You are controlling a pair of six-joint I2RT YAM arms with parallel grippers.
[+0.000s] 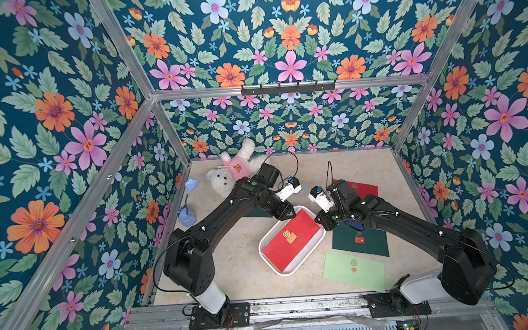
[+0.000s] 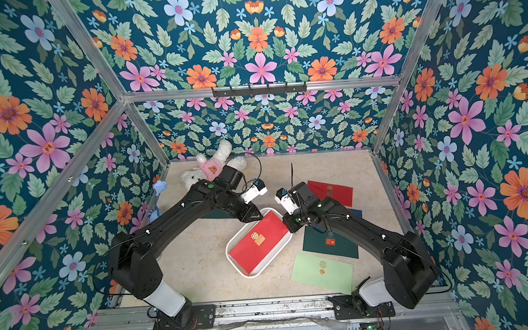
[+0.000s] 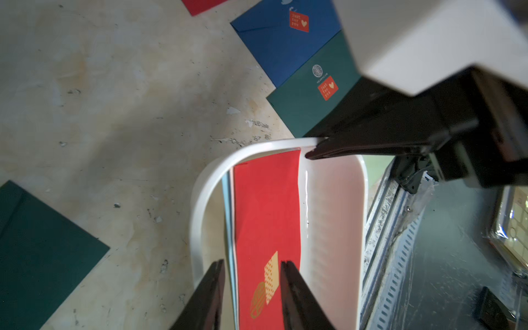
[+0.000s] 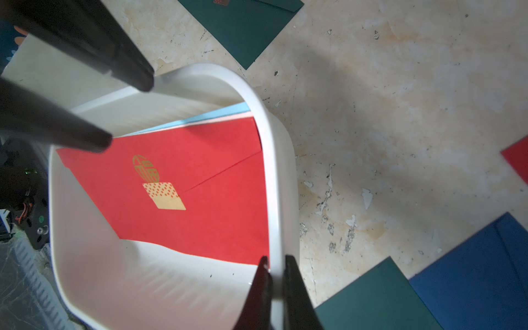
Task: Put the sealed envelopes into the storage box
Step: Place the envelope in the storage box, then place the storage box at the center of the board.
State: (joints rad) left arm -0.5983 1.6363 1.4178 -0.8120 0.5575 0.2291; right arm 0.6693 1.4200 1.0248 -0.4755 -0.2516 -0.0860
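Observation:
My right gripper should swing outward next and turn the storage box by its rim onto the bare tabletop beside the navy envelope. It should release the box there, because that part of the tabletop is clear.
The white storage box sits mid-table in both top views. A red envelope with a gold seal lies slanted in it, over a light blue one. My left gripper hovers open just above the red envelope, gripping nothing. My right gripper is shut on the storage box's rim. On the table lie a dark green envelope, a light green one, a red one, a navy one and another dark green one, half hidden under my left arm.
A white plush bear lies at the back left. A small blue cup with a flower stands by the left wall. Floral walls and aluminium posts close in three sides. A metal rail runs along the front edge.

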